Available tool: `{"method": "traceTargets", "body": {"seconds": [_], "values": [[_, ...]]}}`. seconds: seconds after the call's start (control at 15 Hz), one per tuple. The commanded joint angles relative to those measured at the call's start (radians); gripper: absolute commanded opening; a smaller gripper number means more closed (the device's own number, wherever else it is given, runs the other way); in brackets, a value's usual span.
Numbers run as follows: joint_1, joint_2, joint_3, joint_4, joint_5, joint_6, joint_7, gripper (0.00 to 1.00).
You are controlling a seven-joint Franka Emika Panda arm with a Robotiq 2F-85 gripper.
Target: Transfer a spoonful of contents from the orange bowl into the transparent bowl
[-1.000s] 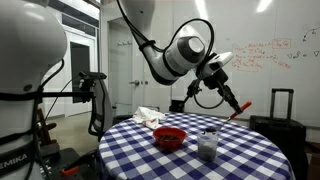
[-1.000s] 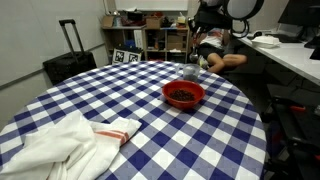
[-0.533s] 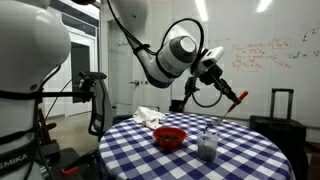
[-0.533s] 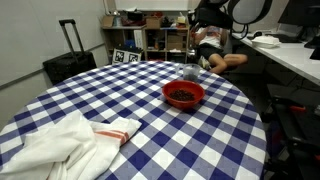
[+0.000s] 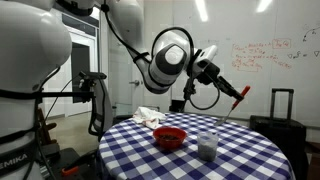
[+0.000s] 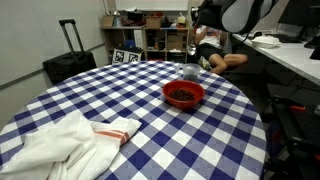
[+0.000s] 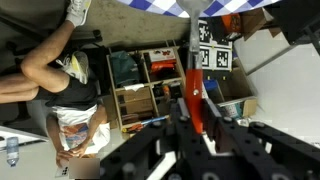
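The spoon swings outward in my gripper past the orange-red bowl (image 5: 169, 137) next, tilts downward and lowers for release on the checked tabletop beyond it, since that patch lies empty.
The orange-red bowl (image 5: 169, 137) with dark contents stands on the blue-checked table (image 5: 240, 155); it also shows in an exterior view (image 6: 183, 94). The transparent cup (image 5: 207, 146) stands just beside it and shows behind it in an exterior view (image 6: 189, 72). My gripper (image 5: 224, 84) is high above the table, over the transparent cup's side, shut on a spoon with an orange-red handle (image 5: 241, 93). In the wrist view the jaws (image 7: 191, 112) clamp the handle (image 7: 194, 88), and the metal end points away. Nothing lies in the spoon.
A white cloth (image 6: 60, 140) lies on the table (image 6: 120, 100) away from the bowl and cup, also in an exterior view (image 5: 147, 116). A black suitcase (image 6: 68, 60) and shelves (image 6: 150, 38) stand beyond the table. A person (image 6: 220, 55) is near the far edge.
My gripper has risen, carrying the spoon higher above the table. The bowl and cup have not moved.
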Motion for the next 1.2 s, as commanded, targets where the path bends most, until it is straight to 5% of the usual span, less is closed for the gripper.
{"method": "traceTargets", "body": {"seconds": [0.0, 0.33, 0.73, 1.13], "values": [[0.017, -0.105, 0.032, 0.005, 0.108, -0.163, -0.193, 0.05], [0.086, -0.217, -0.029, 0.062, 0.019, -0.489, -0.267, 0.05], [0.230, -0.294, -0.120, 0.167, -0.031, -0.743, -0.286, 0.05], [0.238, -0.266, 0.001, 0.279, 0.026, -0.887, -0.210, 0.05]]}}
